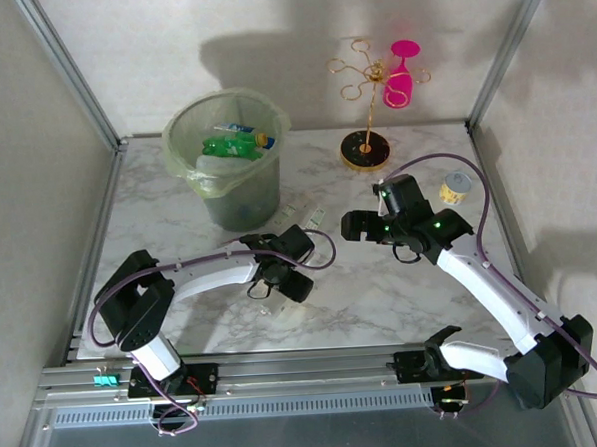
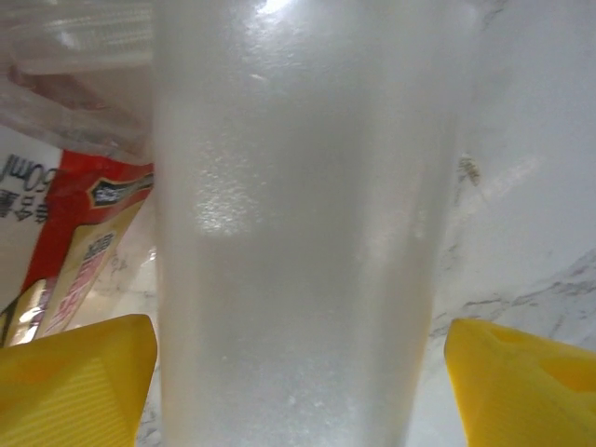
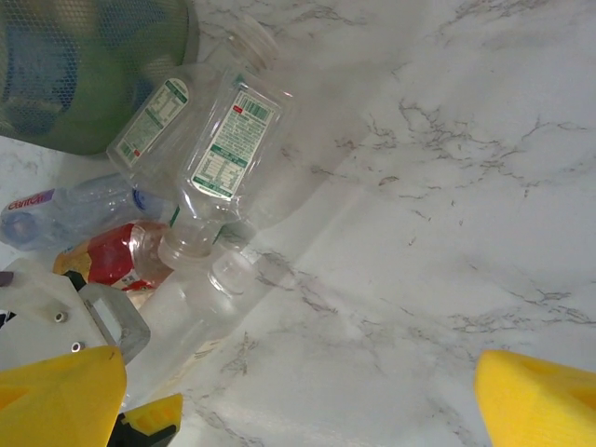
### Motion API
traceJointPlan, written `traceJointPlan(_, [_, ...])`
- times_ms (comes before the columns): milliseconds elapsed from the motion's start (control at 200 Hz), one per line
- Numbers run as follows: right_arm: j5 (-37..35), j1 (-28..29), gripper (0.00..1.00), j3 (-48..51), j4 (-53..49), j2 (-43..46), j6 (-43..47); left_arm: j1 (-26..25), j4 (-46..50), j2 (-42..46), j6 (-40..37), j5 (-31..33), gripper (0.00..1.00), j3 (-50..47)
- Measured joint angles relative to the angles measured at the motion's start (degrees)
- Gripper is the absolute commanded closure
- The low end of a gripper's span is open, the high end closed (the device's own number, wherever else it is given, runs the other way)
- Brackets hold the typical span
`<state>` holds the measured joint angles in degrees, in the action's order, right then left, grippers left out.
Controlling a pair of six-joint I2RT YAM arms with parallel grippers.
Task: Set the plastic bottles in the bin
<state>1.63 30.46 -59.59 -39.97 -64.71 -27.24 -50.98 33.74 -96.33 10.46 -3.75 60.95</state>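
Note:
My left gripper is open around the body of the frosted clear bottle, so next it will close its fingers straight together onto the bottle's body.
The pale-green bin (image 1: pixel 224 177) stands at the back left with a green bottle (image 1: pixel 236 144) and others inside. Several plastic bottles lie in front of it: two clear green-labelled ones (image 3: pixel 223 149), a blue-labelled one (image 3: pixel 56 209) and a red-labelled one (image 3: pixel 116 251). My left gripper (image 1: pixel 279 277) is low over this pile, open around a frosted clear bottle (image 2: pixel 298 233). Its left fingertip (image 2: pixel 79 382) is at the bottle's edge and the right one stands slightly apart. My right gripper (image 3: pixel 298 400) hangs open over bare marble to the right of the pile.
A pink goblet (image 1: pixel 401 73) hangs on a gold wire stand (image 1: pixel 364 150) at the back centre. A small yellow-and-white can with a greyish top (image 1: pixel 457 186) sits behind the right arm. Metal frame posts border the table (image 1: pixel 383 299).

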Motion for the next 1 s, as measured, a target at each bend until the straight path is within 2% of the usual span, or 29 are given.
traceJointPlan(100, [-0.07, 0.0, 0.04, 0.0, 0.17, 0.0, 0.0, -0.07, 0.7, -0.92, 0.31, 2.32, 0.27, 1.14])
traceJointPlan(340, [-0.11, -0.09, 0.04, 0.07, 0.33, 0.2, 0.0, -0.81, 2.58, -1.75, 0.98, 4.07, 0.49, 4.66])
traceJointPlan(556, [-1.55, -0.09, 0.04, 0.04, 0.33, 1.49, -0.02, -2.21, 4.59, -1.01, 0.66, 3.5, 0.5, 8.13])
traceJointPlan(796, [-7.43, -0.11, 0.05, -2.8, -0.15, 4.39, -0.92, -1.77, 6.6, 6.43, 0.0, 1.33, 0.53, 14.16])
traceJointPlan(931, [-9.75, -0.09, 0.05, -5.35, -0.17, 5.22, -1.16, 1.29, 5.25, 11.17, 0.07, -1.9, 0.55, 20.57])
traceJointPlan(1001, [-10.67, -0.11, 0.05, -6.14, -0.24, 5.51, -1.31, 3.98, 3.74, 13.35, 0.76, -3.82, 0.6, 23.06])
